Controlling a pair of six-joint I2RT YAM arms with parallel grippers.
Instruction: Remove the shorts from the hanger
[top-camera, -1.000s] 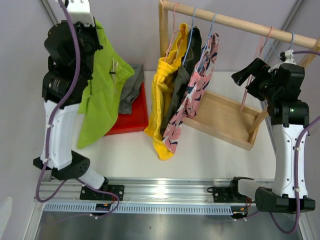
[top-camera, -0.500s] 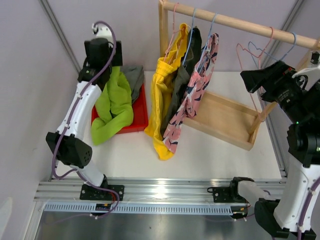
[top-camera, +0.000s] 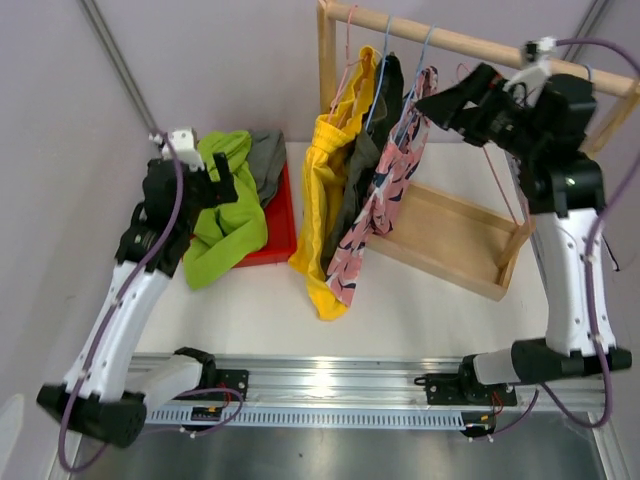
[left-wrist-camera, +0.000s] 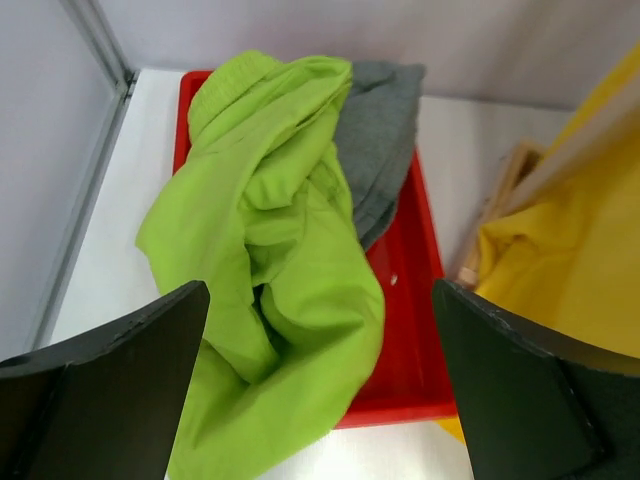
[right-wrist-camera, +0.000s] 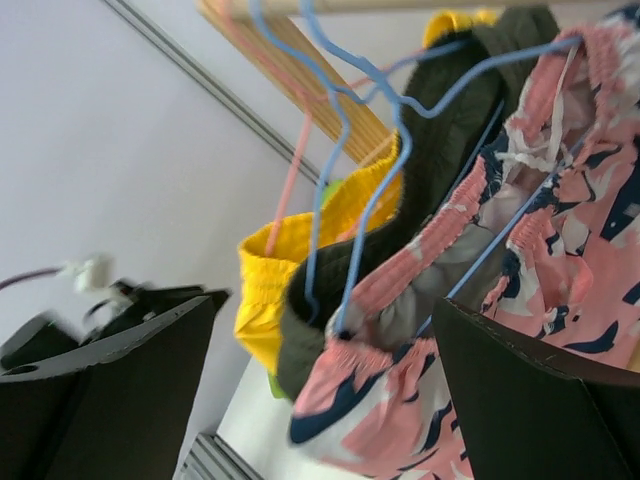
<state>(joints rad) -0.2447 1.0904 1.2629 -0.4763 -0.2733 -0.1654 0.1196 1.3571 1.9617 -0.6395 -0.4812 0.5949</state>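
Note:
I will move my right gripper to the left in the top view next, with its fingers around the floral shorts' blue hanger wire (top-camera: 409, 98) (right-wrist-camera: 376, 200), which lies there bare of cloth.
Lime green shorts (top-camera: 228, 228) lie crumpled over the front of the red tray (top-camera: 278, 232), with grey shorts (top-camera: 266, 160) behind them. My left gripper (top-camera: 222, 188) hovers open just above the lime green shorts (left-wrist-camera: 270, 260), holding nothing. Yellow shorts (top-camera: 322, 200), dark olive shorts (top-camera: 362, 165) and pink floral shorts (top-camera: 385, 190) hang on hangers from the wooden rail (top-camera: 470, 45). The right gripper (top-camera: 440, 105) is open, up beside the pink floral shorts (right-wrist-camera: 560, 250) and apart from them. In the right wrist view the blue hangers (right-wrist-camera: 335, 150) hold the olive shorts (right-wrist-camera: 450, 130) and the floral ones.
The wooden rack's base tray (top-camera: 450, 235) sits under the rail at right. An empty pink hanger (top-camera: 497, 165) hangs near the right arm. A metal frame post (top-camera: 120, 60) runs along the left edge behind the red tray (left-wrist-camera: 410, 330).
My left gripper has opened and let the lime green shorts drop onto the red tray, then the arm drew down and back. The right arm swung up and left to the hanging shorts.

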